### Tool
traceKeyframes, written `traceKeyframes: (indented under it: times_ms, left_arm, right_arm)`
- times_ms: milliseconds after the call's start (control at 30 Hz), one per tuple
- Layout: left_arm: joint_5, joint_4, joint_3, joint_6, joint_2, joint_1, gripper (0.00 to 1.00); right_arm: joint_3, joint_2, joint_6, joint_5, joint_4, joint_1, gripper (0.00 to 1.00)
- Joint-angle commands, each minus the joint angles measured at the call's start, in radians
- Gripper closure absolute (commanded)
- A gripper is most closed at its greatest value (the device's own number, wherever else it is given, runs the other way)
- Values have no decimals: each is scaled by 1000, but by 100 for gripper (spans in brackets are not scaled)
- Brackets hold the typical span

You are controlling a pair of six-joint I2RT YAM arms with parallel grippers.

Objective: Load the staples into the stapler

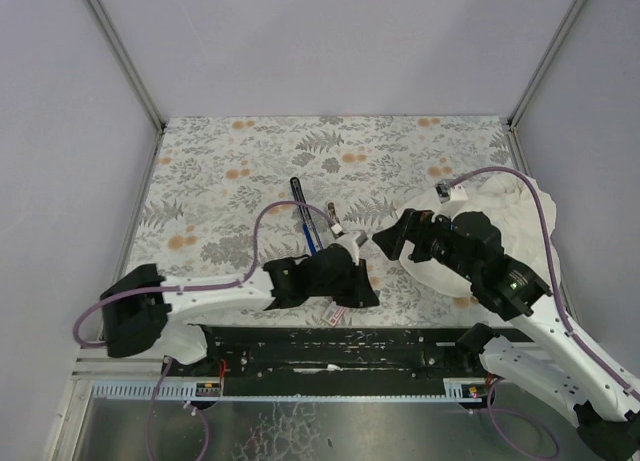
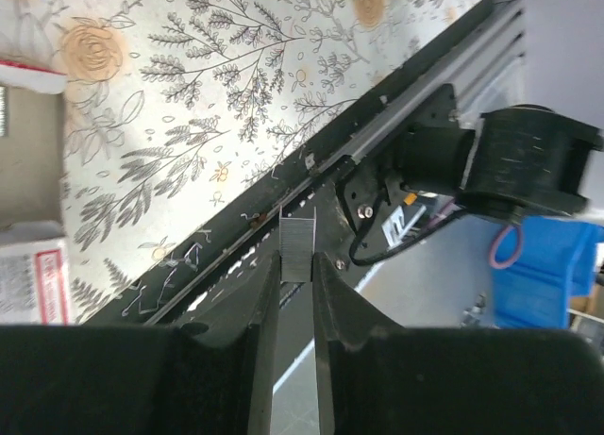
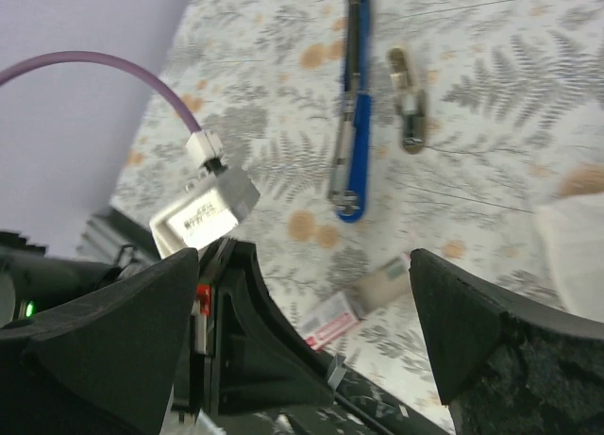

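Observation:
The clear mat [image 2: 168,192] beside the tray is below the left gripper, to its left in the wrist view, so the left gripper needs to lower that way next and let go of the strip of staples.
The blue stapler [image 1: 305,219] lies opened out flat on the floral mat; it also shows in the right wrist view [image 3: 357,142]. My left gripper [image 1: 345,291] hovers near the table's front edge and is shut on a short grey strip of staples [image 2: 295,251]. The white staple box with the pink-red label [image 3: 335,320] and the grey-tan tray [image 3: 382,286] lie below it; the box also shows in the left wrist view [image 2: 33,284]. My right gripper [image 3: 302,265] is open and empty, raised to the right of the stapler [image 1: 385,243].
A small tan and metal piece [image 3: 408,100] lies just right of the stapler. A big white cloth [image 1: 490,216] is bunched at the right under the right arm. A black rail [image 2: 311,171] with loose staples runs along the table's near edge.

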Motion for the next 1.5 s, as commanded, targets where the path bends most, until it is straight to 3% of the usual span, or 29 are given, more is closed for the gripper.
traceKeyframes:
  times_ms: [0,267,567,1000,1467]
  left_arm:
    - [-157,-156,146,21,146,-66,96]
    - [-240,-275,283,-19,352,-106,95]
    - [-299,-362,328,-51,435,-112,92]
    - [-280,-341,318,-56,462,-119,70]
    - [-228,-217,265,-78,401,-124,66]
  right_arm:
    - [17,-58,-88,140,-66,-2,1]
    - [-13,-76,-54,188,-110,-3,1]
    - [-39,-71,-15,255,-178,-2,1]
    - [-61,-86,76,353,-268,-2,1]
    - [-66,-12,72,356,-324,-3,1]
